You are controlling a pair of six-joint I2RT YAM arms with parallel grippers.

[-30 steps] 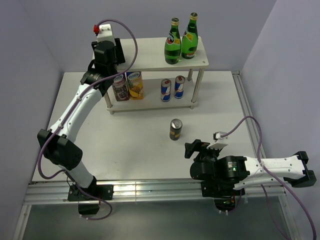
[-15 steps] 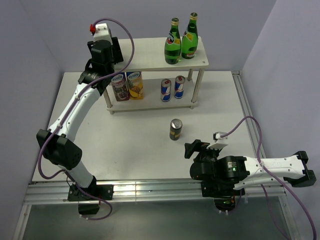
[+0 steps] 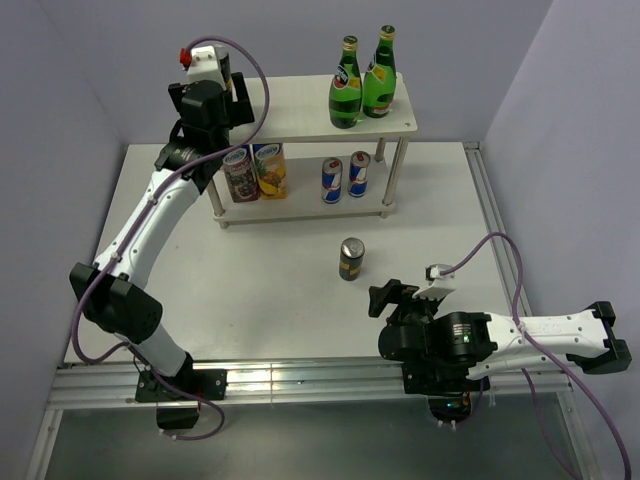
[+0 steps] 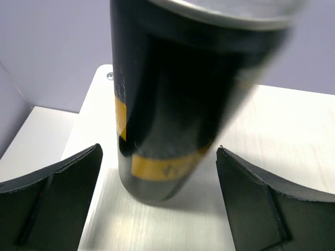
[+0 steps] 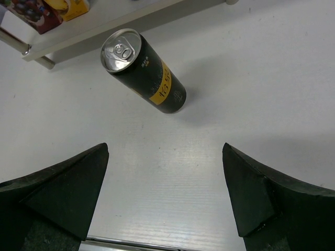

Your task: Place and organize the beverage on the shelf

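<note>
I will move my left gripper back and down, to the right in the top view, around the second dark can (image 3: pixel 351 260), still on the tabletop and off the shelf.
On the shelf's (image 3: pixel 300 105) top board (image 4: pixel 272 130), at its left end, a dark can with a yellow band (image 4: pixel 167 94) stands upright. My left gripper (image 4: pixel 158 157) is open around it, and both fingers stand clear of its sides. The left wrist (image 3: pixel 232 92) hides this can from above. Two green bottles (image 3: pixel 362 85) stand at the board's right end. Two blue-and-silver cans (image 3: pixel 345 178) are on the lower board. A second dark can (image 3: pixel 351 258) (image 5: pixel 144 70) stands on the table, ahead of my open, empty right gripper (image 3: pixel 385 298) (image 5: pixel 165 151).
Two colourful juice cartons, one purple (image 3: pixel 241 173) and one yellow (image 3: pixel 271 170), sit at the left of the lower board. Thin metal legs (image 3: pixel 389 180) hold the shelf up. A metal rail (image 3: pixel 300 385) runs along the table's near edge, and walls close in on three sides.
My left gripper has opened and let go of the dark can on the top board, and its wrist has shifted slightly back and left. The right arm has not moved.
</note>
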